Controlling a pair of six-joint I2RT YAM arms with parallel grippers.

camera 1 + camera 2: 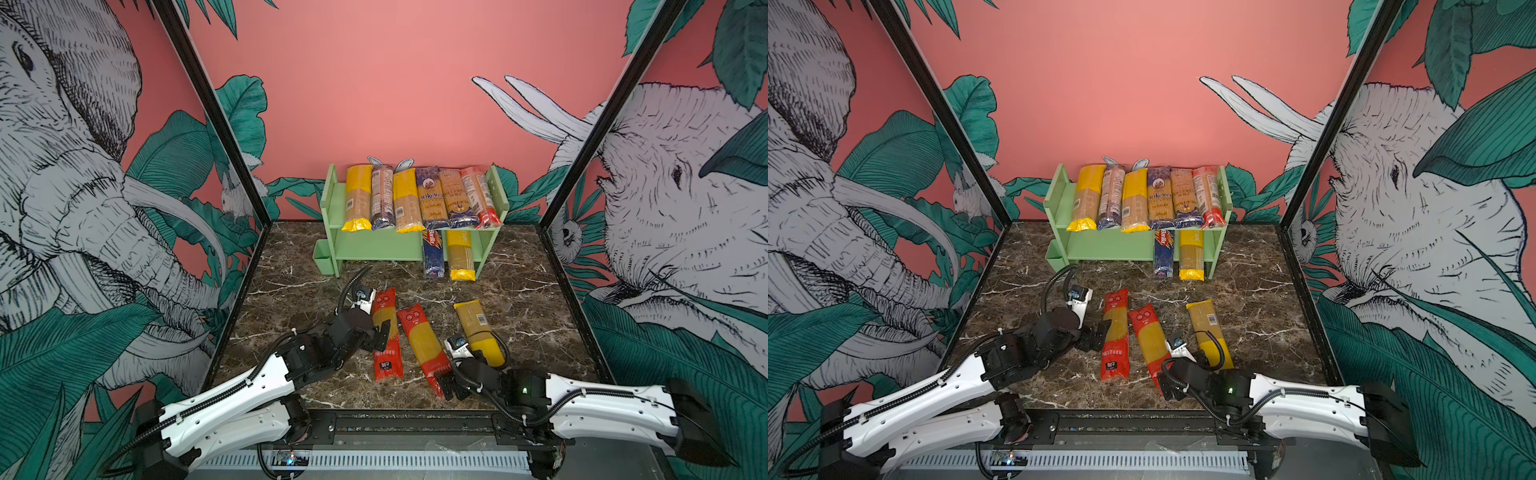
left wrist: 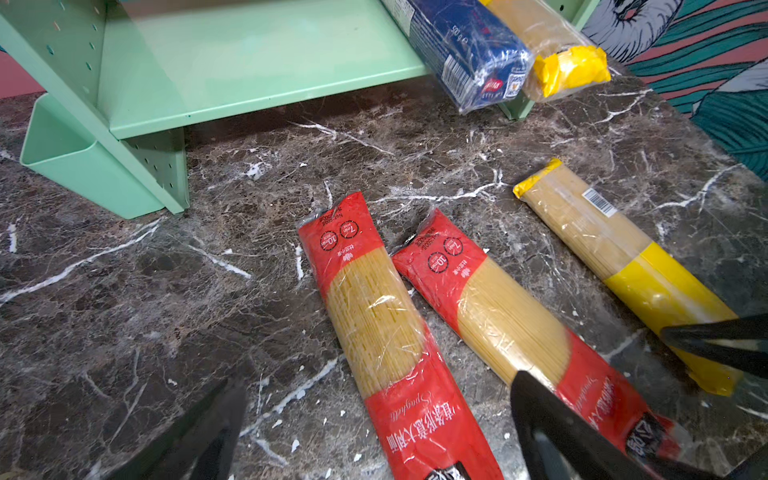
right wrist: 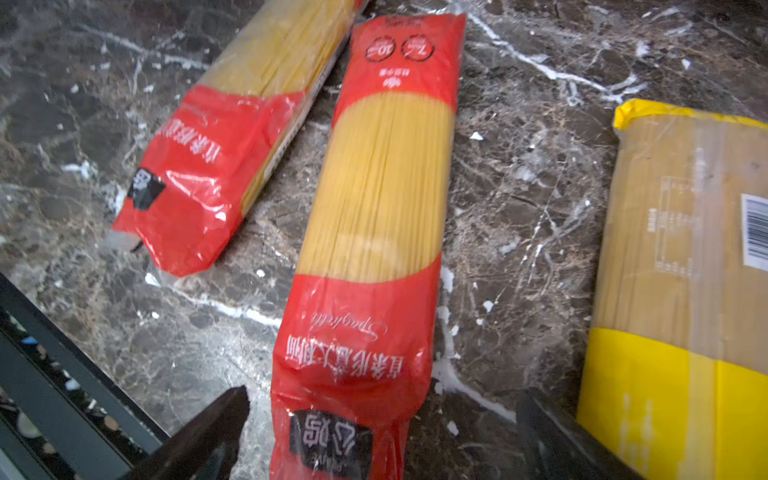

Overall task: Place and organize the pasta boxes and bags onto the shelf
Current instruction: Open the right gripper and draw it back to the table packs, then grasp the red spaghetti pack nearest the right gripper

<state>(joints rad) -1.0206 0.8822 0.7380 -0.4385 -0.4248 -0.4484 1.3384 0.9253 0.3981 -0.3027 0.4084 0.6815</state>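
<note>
My right gripper should next come down around the middle bag's red near end and close, because that end is below it, between its open fingers.
Three spaghetti bags lie on the marble in front of the shelf: a red-ended bag on the left, a second red-ended bag in the middle, and a yellow-ended bag on the right. My left gripper stands open astride the left red bag, not touching it. My right gripper is open around the near end of the middle red bag, with gaps on both sides. The shelf's top tier holds several packs. A blue Barilla pack and a yellow-ended bag stick out of its lower tier.
A little green cup hangs on the shelf's left side. The left part of the lower tier is bare. Patterned walls close in both sides and the back. A black rail runs along the table's front edge.
</note>
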